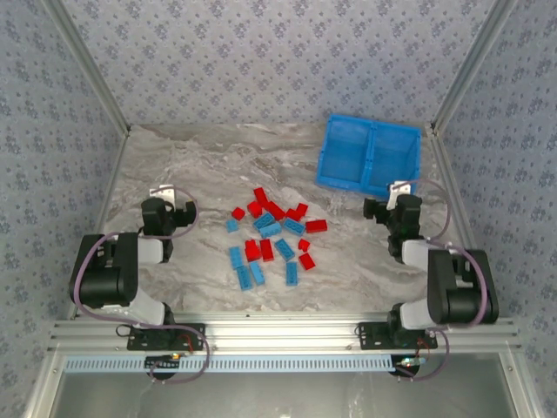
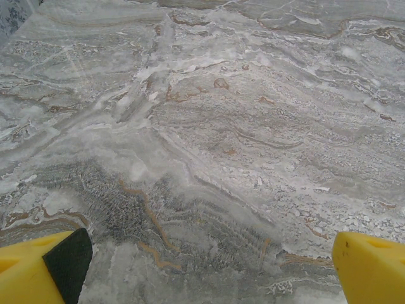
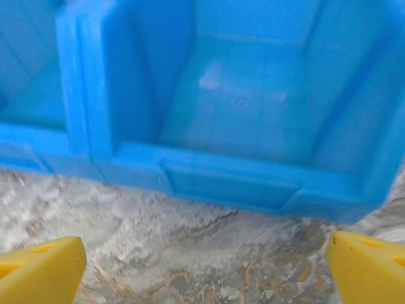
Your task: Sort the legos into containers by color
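The red lego at the cluster's edge is the nearest of all the legos and is well to the left of the robot's right gripper, so the right gripper needs to move left and down to it next.
Several red and light blue legos (image 1: pixel 270 235) lie scattered in a loose cluster at the middle of the marble table, among them a red one (image 1: pixel 316 225) and a blue one (image 1: pixel 243 277). The bright blue bin (image 1: pixel 333 178) with its two containers stands at the back right, tilted slightly, with both compartments looking bare. My left gripper (image 1: pixel 171 204) hovers left of the cluster, open over bare marble (image 2: pixel 212 266). Just in front of the bin is my right gripper (image 1: pixel 393 200), open, and its view faces the bin's near wall (image 3: pixel 228 183) with nothing between its yellow fingertips (image 3: pixel 205 266).
Patterned walls and metal frame posts (image 1: pixel 91 83) enclose the table on three sides. An aluminium rail (image 1: pixel 278 335) carrying both arm bases runs along the near edge. Bare marble (image 1: pixel 209 161) lies behind the cluster and around the left gripper.
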`<state>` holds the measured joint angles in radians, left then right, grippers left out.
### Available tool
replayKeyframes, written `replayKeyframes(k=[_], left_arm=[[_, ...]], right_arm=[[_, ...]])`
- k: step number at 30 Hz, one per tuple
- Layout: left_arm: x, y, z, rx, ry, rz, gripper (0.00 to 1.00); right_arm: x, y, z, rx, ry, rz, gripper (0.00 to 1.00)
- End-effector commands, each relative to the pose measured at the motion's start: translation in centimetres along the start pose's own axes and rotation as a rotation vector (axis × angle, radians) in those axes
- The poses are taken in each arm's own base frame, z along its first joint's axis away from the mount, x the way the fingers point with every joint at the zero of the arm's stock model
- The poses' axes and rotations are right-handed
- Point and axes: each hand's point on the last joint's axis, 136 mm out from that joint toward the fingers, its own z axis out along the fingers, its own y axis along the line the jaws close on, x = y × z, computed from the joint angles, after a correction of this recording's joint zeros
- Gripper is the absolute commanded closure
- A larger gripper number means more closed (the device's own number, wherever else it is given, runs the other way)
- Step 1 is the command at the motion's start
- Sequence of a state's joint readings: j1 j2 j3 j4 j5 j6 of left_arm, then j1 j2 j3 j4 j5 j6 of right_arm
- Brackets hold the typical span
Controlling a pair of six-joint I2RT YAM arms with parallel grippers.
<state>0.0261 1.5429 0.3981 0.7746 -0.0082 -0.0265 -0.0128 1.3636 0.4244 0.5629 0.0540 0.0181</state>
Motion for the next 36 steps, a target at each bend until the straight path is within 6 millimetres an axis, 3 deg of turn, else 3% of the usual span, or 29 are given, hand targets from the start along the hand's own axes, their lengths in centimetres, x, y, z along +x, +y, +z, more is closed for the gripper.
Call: replayKeyframes(k=[1,4,7,11,16,21,25,33,36], left_arm=[[-2.3,0.0,-0.1,0.000,-0.058,0.003,0.01],[-3.2,-0.1,-1.4,-0.025,-0.096,0.020,0.01],[-5.1,-1.2,-4.1,-0.041,-0.103,0.042,0.01],[-9.8,-5.4,-9.5,0.078,-0.120,0.016,0.01],[-13.3,-12.7,-16.6,0.358,-0.071,0.075,0.01],[-12.5,-17.4,-22.0,0.632,0.081,0.155,0.01],[-10.2,-17.7,-24.2,0.693,0.219,0.316,0.01],[-6.6,-18.3,-23.5,0.759,0.255,0.445,0.01],[-6.0,-18.4,-23.0,0.760,0.268,0.438,0.01]], right_arm=[[-3.1,-1.5,-3.0,0.106,0.038,0.153,0.00],[-4.3,-1.1,-6.4,0.131,0.146,0.348,0.00],[-5.5,3.5,-8.5,-0.013,0.255,0.310,0.00],[-5.5,9.7,-9.7,-0.130,0.386,0.118,0.00],[-2.8,14.9,-7.9,-0.195,0.583,-0.022,0.00],[-0.1,18.0,-4.7,-0.219,0.680,-0.079,0.00],[2.2,18.6,-3.4,-0.196,0.761,-0.124,0.00],[8.9,19.2,-5.0,-0.235,0.863,-0.180,0.00],[9.7,19.4,-4.2,-0.240,0.852,-0.190,0.00]])
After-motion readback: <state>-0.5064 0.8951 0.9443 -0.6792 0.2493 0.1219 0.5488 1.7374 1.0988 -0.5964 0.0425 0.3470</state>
